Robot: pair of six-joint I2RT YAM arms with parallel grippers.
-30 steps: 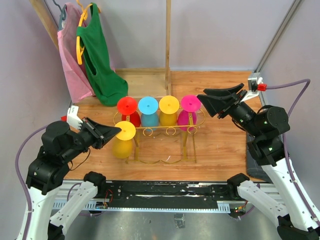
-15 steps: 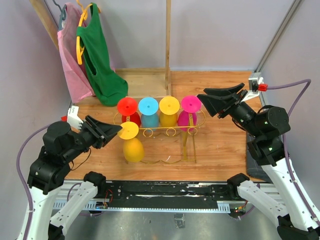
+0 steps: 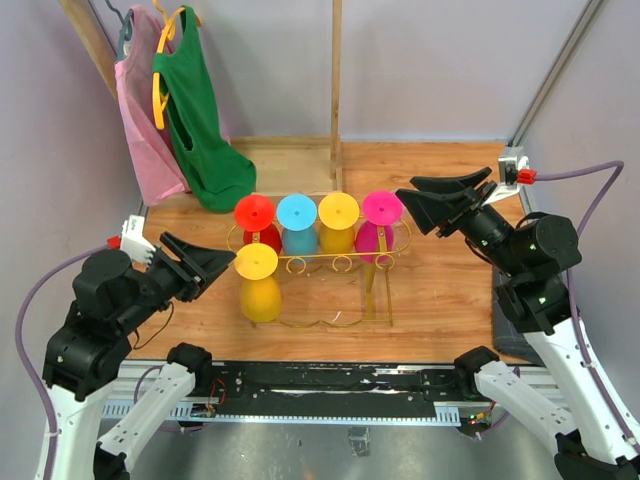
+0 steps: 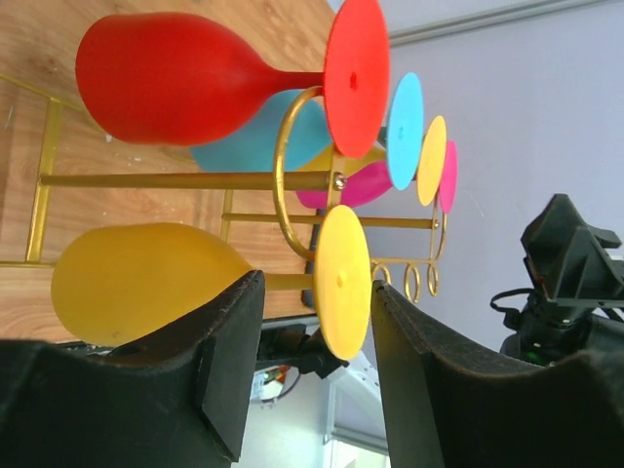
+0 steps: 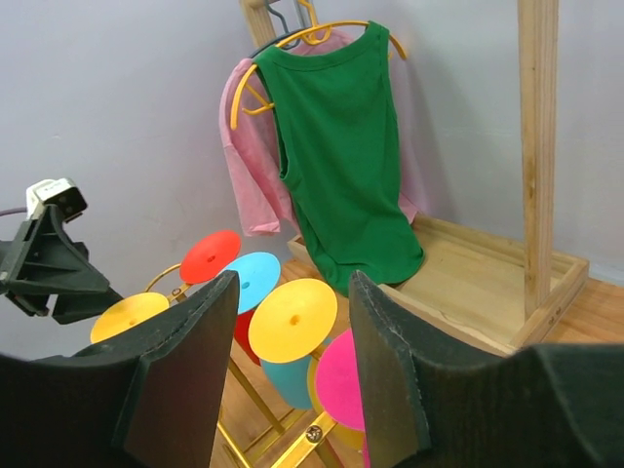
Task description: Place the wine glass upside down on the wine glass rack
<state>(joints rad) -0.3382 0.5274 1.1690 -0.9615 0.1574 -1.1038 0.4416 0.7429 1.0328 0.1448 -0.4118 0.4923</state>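
Downward with a turn of its fingers, I need to bring my right gripper toward the tabletop beside the pink glass to close, since it points sideways now.
A yellow wine glass hangs upside down, foot up, at the left front of the gold wine glass rack. My left gripper is open just left of it. In the left wrist view the glass's foot shows between the fingers of the left gripper, with a gap on each side. Red, blue, yellow and pink glasses hang in the back row. My right gripper is open and empty above the rack's right end, as the right wrist view also shows.
A green top and a pink garment hang on a wooden stand at the back left. The stand's wooden base lies right behind the rack. Walls close the table in on the left, back and right.
My left gripper opened, let go of the yellow glass and drew back to the left. The glass swung and now hangs straight on the rack. The right arm barely moved.
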